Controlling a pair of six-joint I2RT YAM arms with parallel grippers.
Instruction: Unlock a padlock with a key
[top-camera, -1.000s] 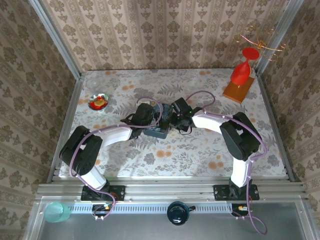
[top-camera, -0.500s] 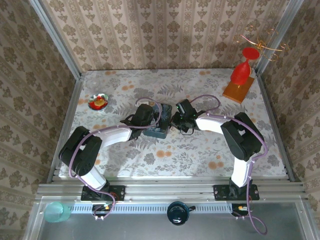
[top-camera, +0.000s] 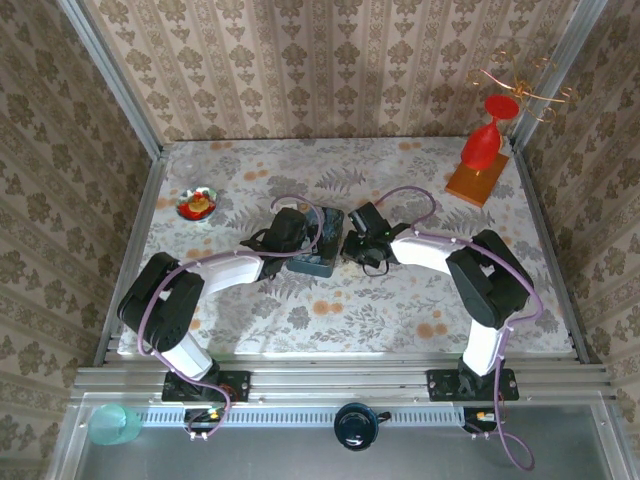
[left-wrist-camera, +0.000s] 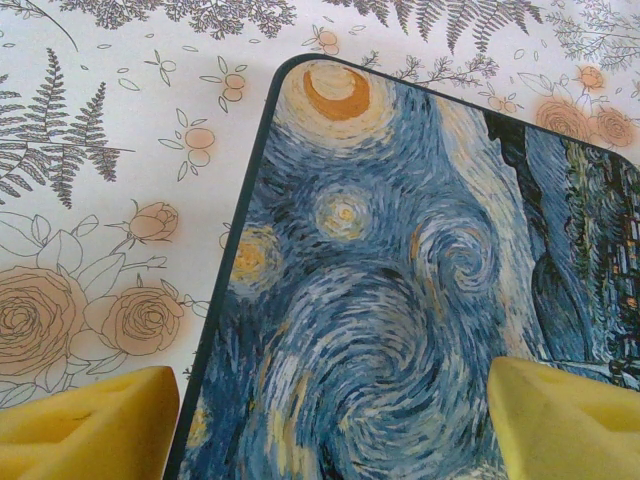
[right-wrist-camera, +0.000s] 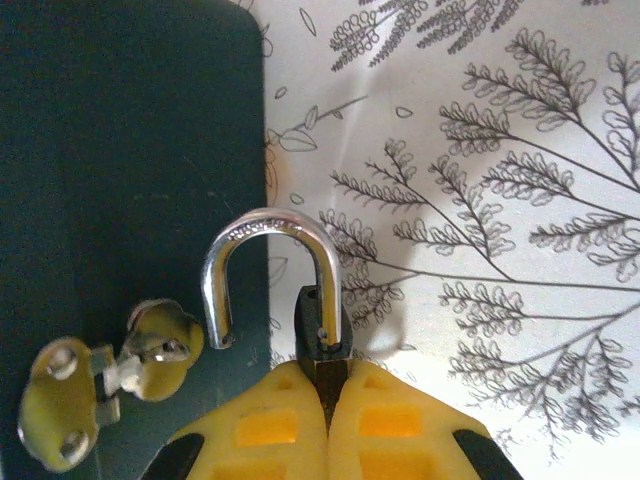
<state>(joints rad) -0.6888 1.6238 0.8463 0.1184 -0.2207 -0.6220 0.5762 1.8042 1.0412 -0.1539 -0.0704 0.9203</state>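
Observation:
Next, my right gripper moves away from the tin and releases the dark body on the bare tabletop, since the shackle (right-wrist-camera: 262, 228) stands open outside the brass hasp.
My right gripper (right-wrist-camera: 328, 385) is shut on the dark body of the tiny padlock (right-wrist-camera: 322, 322). Its silvery shackle (right-wrist-camera: 262, 228) stands swung open, the free end out of the body and lying against the dark side of the blue swirly-painted tin (right-wrist-camera: 120, 150). A brass hasp (right-wrist-camera: 105, 375) sits on that side, just left of the shackle. My left gripper (left-wrist-camera: 330, 430) is open over the tin's painted lid (left-wrist-camera: 400, 260), one yellow finger (left-wrist-camera: 85, 425) beside its left edge, the other above the lid. In the top view both grippers meet at the tin (top-camera: 320, 262). The key is out of view.
A red goblet (top-camera: 482, 148) on a wooden block stands at the back right corner with a wire ornament above it. A small bowl (top-camera: 198, 205) sits at the back left. Patterned walls close the table on three sides.
The right arm has shifted a little, its wrist drawing slightly nearer and rightward beside the tin. The left arm holds still.

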